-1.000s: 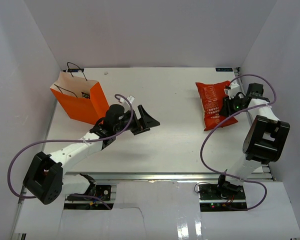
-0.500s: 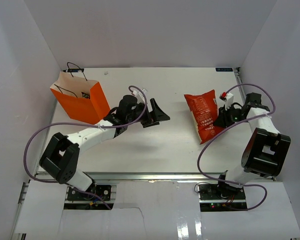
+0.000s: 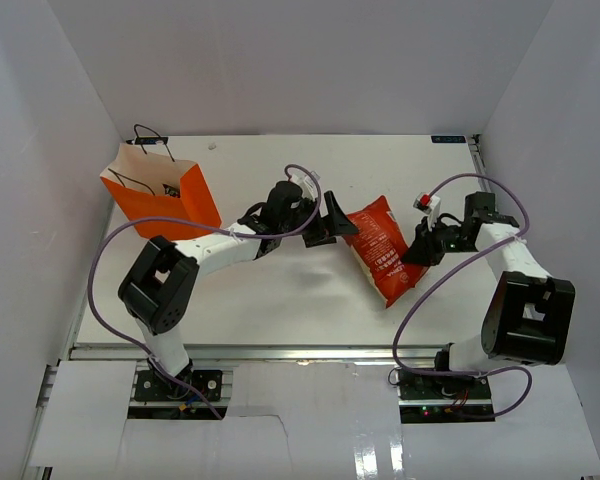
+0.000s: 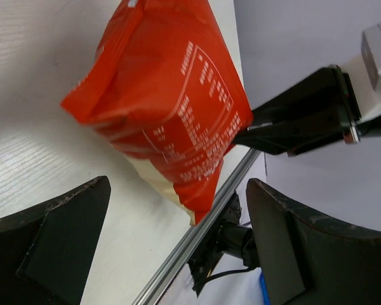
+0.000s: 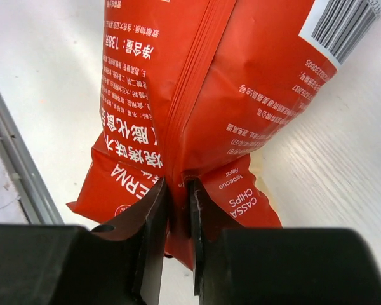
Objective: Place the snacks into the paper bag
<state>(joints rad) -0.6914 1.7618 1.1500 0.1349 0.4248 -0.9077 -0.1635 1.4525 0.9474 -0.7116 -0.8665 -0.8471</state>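
Next, my left gripper moves around the corner of the packet's upper edge (image 3: 354, 218) (image 4: 89, 108) and closes on it, since that corner hangs just ahead of the open fingers.
The red-orange crisp packet (image 3: 382, 250) hangs over the middle of the table, pinched at its back seam by my right gripper (image 3: 418, 250), which is shut on it; the right wrist view shows the packet (image 5: 228, 95) and the gripper (image 5: 176, 197) close up. My left gripper (image 3: 332, 222) is open, its jaws wide apart, just left of the packet's upper edge and not touching it; the left wrist view shows the packet (image 4: 165, 108) ahead between the jaws. The orange paper bag (image 3: 162, 205) stands open at the far left. None of the small wrappers is in view.
White walls close in the table on three sides. The metal rail (image 3: 310, 350) runs along the near edge. Purple cables loop from both arms.
My right gripper has carried the crisp packet leftward from the right side to the middle. My left gripper has reached rightward, away from the bag, up to the packet.
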